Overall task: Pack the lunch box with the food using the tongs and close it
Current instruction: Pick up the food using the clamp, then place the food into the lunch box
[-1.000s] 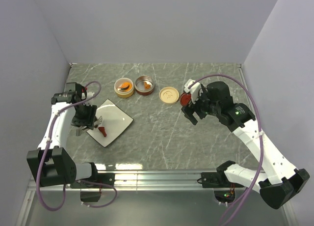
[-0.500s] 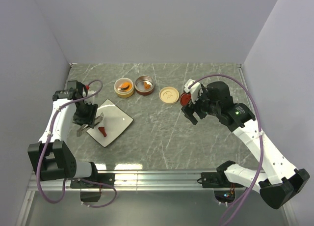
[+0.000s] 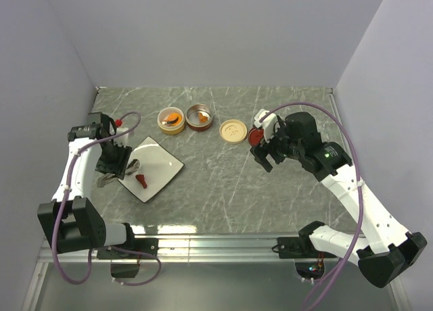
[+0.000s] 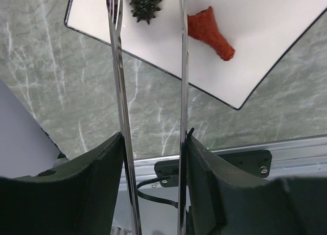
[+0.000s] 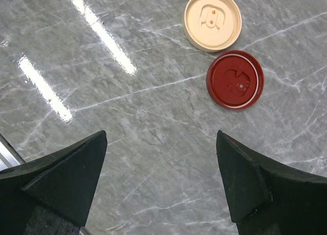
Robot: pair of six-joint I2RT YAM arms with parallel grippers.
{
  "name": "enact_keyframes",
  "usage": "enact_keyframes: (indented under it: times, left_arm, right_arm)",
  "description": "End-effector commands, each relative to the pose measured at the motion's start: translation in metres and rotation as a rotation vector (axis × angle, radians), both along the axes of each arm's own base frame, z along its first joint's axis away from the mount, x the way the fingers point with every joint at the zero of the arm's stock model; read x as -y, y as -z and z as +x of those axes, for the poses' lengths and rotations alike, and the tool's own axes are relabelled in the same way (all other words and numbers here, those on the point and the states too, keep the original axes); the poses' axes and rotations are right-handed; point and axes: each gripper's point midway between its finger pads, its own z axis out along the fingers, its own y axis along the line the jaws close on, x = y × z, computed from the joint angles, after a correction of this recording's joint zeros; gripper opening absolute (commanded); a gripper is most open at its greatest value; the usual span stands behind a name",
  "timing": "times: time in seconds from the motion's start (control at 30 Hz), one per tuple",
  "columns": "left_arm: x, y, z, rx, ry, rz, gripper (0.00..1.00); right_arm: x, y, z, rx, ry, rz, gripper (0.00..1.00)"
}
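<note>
Next, my left gripper swings outward, to its right in the top view, over the dark red tub (image 3: 199,116) and releases the oblong, because the tub has room.
My left gripper (image 4: 153,163) (image 3: 111,163) is shut on the tongs (image 4: 120,92), pressing on both silver arms. The arms reach out over the left corner of the white plate (image 4: 265,56) (image 3: 162,163). Two pieces of food lie on the plate: a dark spiky oblong (image 4: 147,0) between the tong arms and an orange-red wedge (image 4: 210,33) (image 3: 141,180) just right of them. The lunch box stands at the back: a cream tub (image 3: 171,119) with orange food inside and a dark red tub (image 3: 199,116). My right gripper (image 5: 161,179) (image 3: 267,155) hangs open near the cream lid (image 5: 212,20) (image 3: 233,130) and red lid (image 5: 235,79).
The marble table (image 3: 223,189) ends in a metal rail (image 3: 223,240) at the near edge. Grey walls close in the left, back and right sides. The plate sits close to the left wall.
My left gripper has shifted slightly left and toward the near edge with the tongs. The right arm has not moved.
</note>
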Motion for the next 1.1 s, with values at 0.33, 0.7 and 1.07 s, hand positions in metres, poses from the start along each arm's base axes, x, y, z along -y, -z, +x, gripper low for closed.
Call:
enact_keyframes:
  times: [0.33,0.7,1.07]
  left_arm:
    - [-0.007,-0.014,0.022,0.046,0.030,-0.004,0.43]
    - [0.023,-0.063,0.043,0.164,0.060,-0.093,0.24]
    - [0.109,-0.116,0.115,0.320,0.195,-0.210,0.19]
  right_arm:
    - [-0.001,-0.018,0.003,0.036,0.001,0.027,0.94]
    - [-0.006,-0.018,0.005,0.026,-0.010,0.035,0.94]
    - [-0.005,-0.015,0.008,0.018,0.002,0.023,0.94]
